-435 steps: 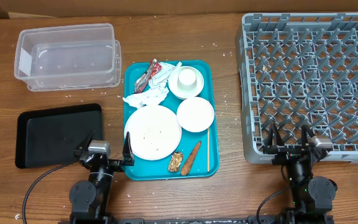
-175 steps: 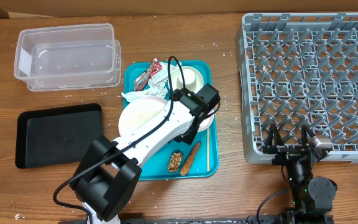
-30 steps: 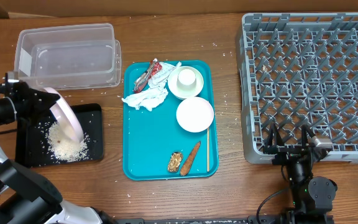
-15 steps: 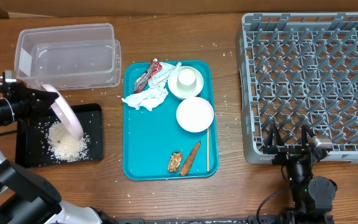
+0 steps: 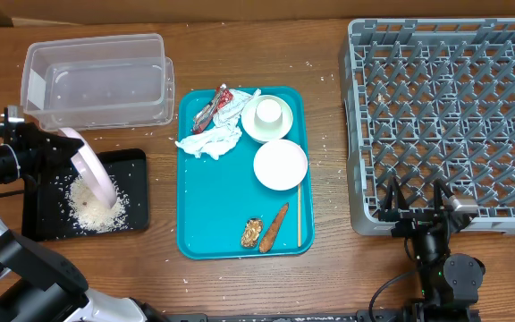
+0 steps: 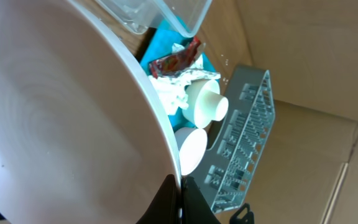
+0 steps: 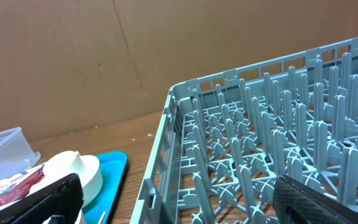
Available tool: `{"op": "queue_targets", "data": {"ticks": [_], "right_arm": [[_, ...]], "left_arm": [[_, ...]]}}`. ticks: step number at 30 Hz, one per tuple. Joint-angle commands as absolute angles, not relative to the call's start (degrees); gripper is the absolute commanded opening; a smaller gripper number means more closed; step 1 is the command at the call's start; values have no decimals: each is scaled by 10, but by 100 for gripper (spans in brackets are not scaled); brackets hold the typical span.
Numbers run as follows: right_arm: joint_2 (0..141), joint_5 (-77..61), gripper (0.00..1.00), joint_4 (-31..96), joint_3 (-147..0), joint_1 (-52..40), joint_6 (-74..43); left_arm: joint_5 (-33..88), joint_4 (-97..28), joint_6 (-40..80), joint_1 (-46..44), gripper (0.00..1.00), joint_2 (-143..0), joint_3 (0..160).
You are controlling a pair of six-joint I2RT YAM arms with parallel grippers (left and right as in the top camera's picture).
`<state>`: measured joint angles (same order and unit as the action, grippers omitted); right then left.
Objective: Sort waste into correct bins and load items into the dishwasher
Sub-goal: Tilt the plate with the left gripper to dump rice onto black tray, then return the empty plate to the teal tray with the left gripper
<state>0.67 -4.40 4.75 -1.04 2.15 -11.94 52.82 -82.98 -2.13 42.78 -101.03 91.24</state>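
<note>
Next I should carry the plate (image 5: 89,172) to the teal tray's bare part (image 5: 213,194), to the right of my left gripper in the overhead view, tilt it flat and release.
My left gripper (image 5: 59,145) is shut on the rim of the large pale-pink plate (image 5: 89,172) and holds it steeply tilted over the black tray (image 5: 47,179). White crumbs (image 5: 92,206) lie heaped in that tray. In the left wrist view the plate (image 6: 61,124) fills the left side, pinched between my fingertips (image 6: 166,205). On the teal tray (image 5: 217,210) lie the napkins (image 5: 211,139), wrapper (image 5: 211,109), cup (image 5: 269,112), bowl (image 5: 281,165), carrot stick (image 5: 275,225) and brown lump (image 5: 253,233). My right gripper (image 5: 416,201) rests open by the grey dish rack (image 5: 454,116).
The clear tub (image 5: 97,80) stands behind the black tray. A thin wooden stick (image 5: 299,210) lies along the teal tray's right side. Loose crumbs dot the wooden table (image 5: 325,143). In the right wrist view the rack (image 7: 278,149) sits close ahead.
The tilted plate has moved left from the teal tray and now stands steeply over the black tray. The right arm has not moved.
</note>
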Motion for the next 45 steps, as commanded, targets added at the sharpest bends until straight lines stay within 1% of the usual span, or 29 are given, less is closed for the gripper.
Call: {"op": "queue_targets", "data": {"ticks": [1, 8, 13, 19, 26, 33, 36, 41, 45], "right_arm": [[2, -40, 100, 45, -5, 20, -117], [2, -40, 100, 45, -5, 20, -117], [2, -40, 100, 45, -5, 20, -117], [2, -40, 100, 45, -5, 20, -117], [2, -40, 100, 45, -5, 20, -117], [2, -40, 100, 45, -5, 20, -117], [2, -40, 100, 45, -5, 20, -117], [2, -40, 100, 45, -5, 20, -117], [2, -40, 100, 45, -5, 20, -117]], "left_arm": [[508, -838, -41, 420, 4, -992, 921], [493, -853, -37, 381, 4, -949, 921], [360, -867, 31, 313, 4, -908, 921], [332, -868, 60, 170, 4, -896, 920], [246, -822, 169, -25, 4, -907, 916], [64, -786, 248, -197, 4, -933, 916], [9, -781, 272, -246, 4, -959, 915], [7, -760, 273, -300, 4, -1018, 915], [7, -758, 272, -323, 4, -1066, 915]]}}
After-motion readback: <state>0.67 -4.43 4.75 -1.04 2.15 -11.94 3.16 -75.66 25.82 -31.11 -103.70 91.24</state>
